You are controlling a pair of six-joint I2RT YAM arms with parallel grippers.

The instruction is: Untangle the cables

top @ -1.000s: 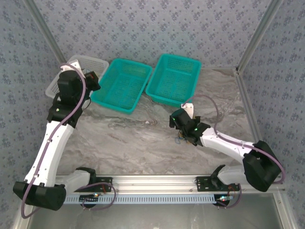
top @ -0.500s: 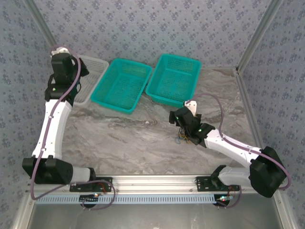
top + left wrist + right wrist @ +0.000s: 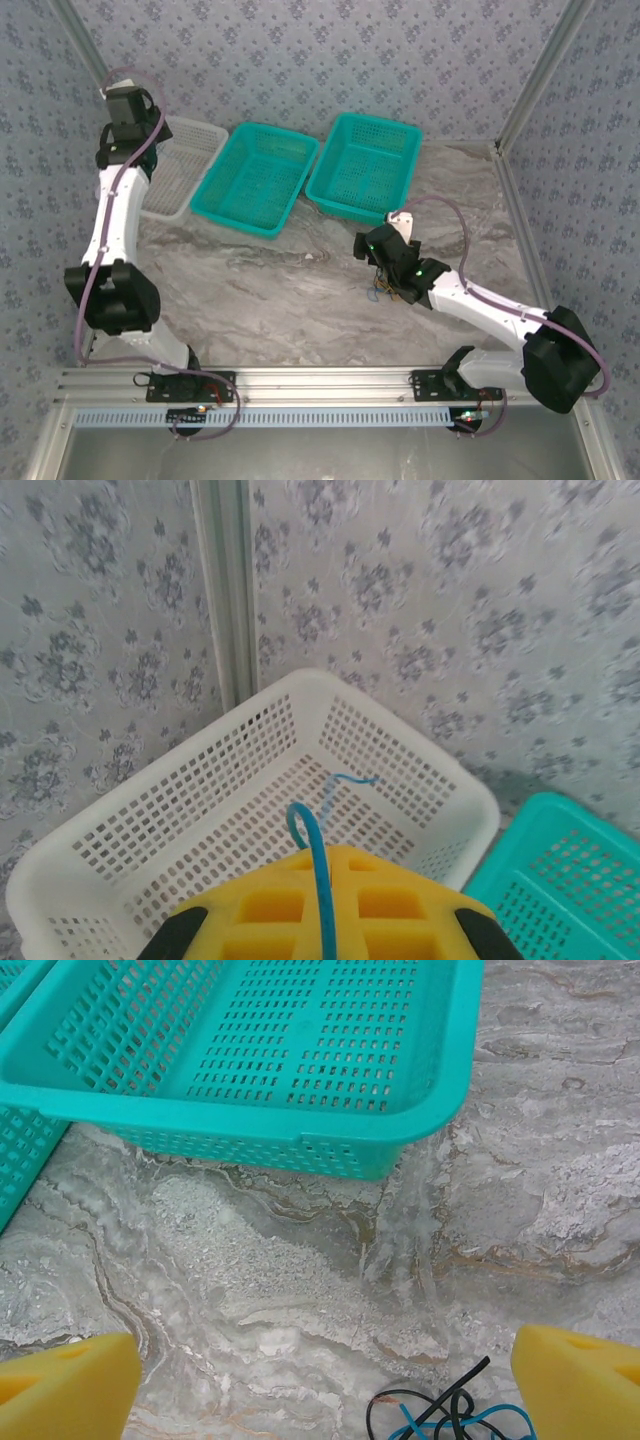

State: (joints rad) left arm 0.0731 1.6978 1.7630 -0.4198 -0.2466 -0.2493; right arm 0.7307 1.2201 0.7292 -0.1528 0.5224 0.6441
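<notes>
My left gripper moves down toward the bottom of the white basket next and releases the blue cable there, since the basket lies open below the gripper.
My left gripper (image 3: 322, 858) is shut on a blue cable (image 3: 302, 825). The cable loops up from between the yellow pads (image 3: 270, 905), and its free end curls over the white basket (image 3: 150, 825) below. A small tangle of black and blue cables (image 3: 448, 1418) lies on the marble table at the lower right of the right wrist view. From above, the tangle (image 3: 377, 291) sits just below my right gripper (image 3: 383, 272). My right gripper (image 3: 325, 1390) is open, one yellow pad (image 3: 60, 1390) at each side. It holds nothing, and the tangle lies near its right finger.
Two teal baskets (image 3: 255, 178) (image 3: 365, 165) stand side by side at the back of the table, right of the white basket (image 3: 190, 160). The right one's rim (image 3: 250, 1120) is just ahead of my right gripper. Patterned walls and metal corner posts (image 3: 225, 590) close in the back.
My left arm has swung back and to the left, from beside the left teal basket to high over the white basket. My right arm has barely shifted.
</notes>
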